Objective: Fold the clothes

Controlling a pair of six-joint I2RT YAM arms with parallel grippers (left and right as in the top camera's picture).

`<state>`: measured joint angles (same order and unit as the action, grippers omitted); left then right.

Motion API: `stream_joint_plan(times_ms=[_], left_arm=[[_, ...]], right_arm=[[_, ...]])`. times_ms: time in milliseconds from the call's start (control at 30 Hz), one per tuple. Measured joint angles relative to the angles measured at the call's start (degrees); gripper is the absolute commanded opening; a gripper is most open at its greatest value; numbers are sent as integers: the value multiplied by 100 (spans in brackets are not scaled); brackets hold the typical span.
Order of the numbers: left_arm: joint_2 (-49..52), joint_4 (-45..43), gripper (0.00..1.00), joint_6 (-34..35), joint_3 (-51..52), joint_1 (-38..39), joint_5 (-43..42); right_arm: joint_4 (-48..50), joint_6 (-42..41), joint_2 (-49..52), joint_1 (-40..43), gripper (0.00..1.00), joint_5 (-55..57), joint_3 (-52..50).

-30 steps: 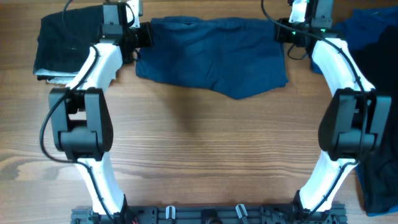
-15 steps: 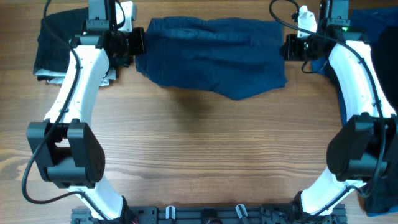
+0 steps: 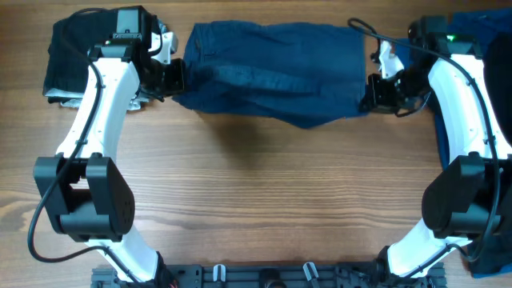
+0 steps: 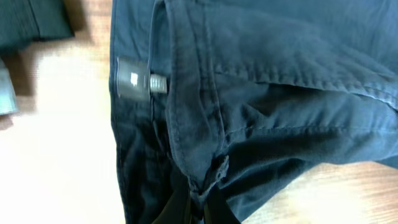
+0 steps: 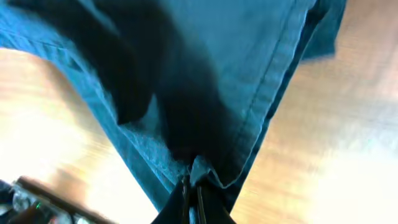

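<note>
I will pull my left gripper back and down to the bare tabletop nearer my base and let go of the shorts' seamed edge there, since the cloth hangs bunched.
The dark navy-blue shorts [image 3: 272, 64] lie across the far middle of the wooden table [image 3: 264, 192], with their far edge flat on the table and their near side held up. My left gripper [image 3: 178, 78] is shut on the shorts' left end; in the left wrist view its fingertips [image 4: 198, 202] pinch a seamed edge of the shorts [image 4: 280, 93] below a grey label [image 4: 132, 86]. My right gripper [image 3: 372, 92] is shut on the right end, and the right wrist view shows it [image 5: 193, 190] clamping a hem corner of the shorts [image 5: 205, 62].
A folded black garment [image 3: 80, 48] sits at the far left on something light grey [image 3: 56, 98]. A brighter blue garment [image 3: 480, 28] lies at the far right, and a dark one [image 3: 492, 216] runs along the right edge.
Both grippers have moved from the far edge toward the front, keeping hold of the shorts' ends. The far edge of the shorts has stayed in place on the table.
</note>
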<state>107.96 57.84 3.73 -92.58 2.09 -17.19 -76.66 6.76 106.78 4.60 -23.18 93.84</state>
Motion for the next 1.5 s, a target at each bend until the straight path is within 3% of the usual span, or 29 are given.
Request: stream_joint_plan(times_ms=[233, 600, 1033, 1067, 1100, 1133, 1167, 1300, 1500], left_arm=[[0, 734, 4, 101, -2, 0, 28], [0, 1613, 5, 741, -2, 0, 654], [0, 1729, 14, 931, 1056, 0, 868], [0, 1810, 24, 933, 1067, 0, 931], [0, 1871, 66, 938, 1067, 0, 975], [0, 1917, 92, 929, 1067, 0, 1021], [0, 1965, 100, 966, 1067, 0, 1051], [0, 2079, 100, 990, 1067, 0, 1121], [-120, 2208, 100, 1001, 1034, 0, 1139]], right_arm=[[-446, 0, -15, 0, 4, -22, -90], [-192, -238, -42, 0, 5, -39, -1582], [-195, -566, -42, -166, 4, -37, -2433], [-192, -588, -42, -238, 8, -37, -2520], [-195, -632, -42, -306, 27, -37, -2597], [-197, -664, -42, -363, 38, -35, -2645], [-197, -713, -42, -450, 43, -37, -2699], [-372, -802, -42, -702, 54, -37, -2728], [-566, -828, -573, -850, 56, -37, -2651]])
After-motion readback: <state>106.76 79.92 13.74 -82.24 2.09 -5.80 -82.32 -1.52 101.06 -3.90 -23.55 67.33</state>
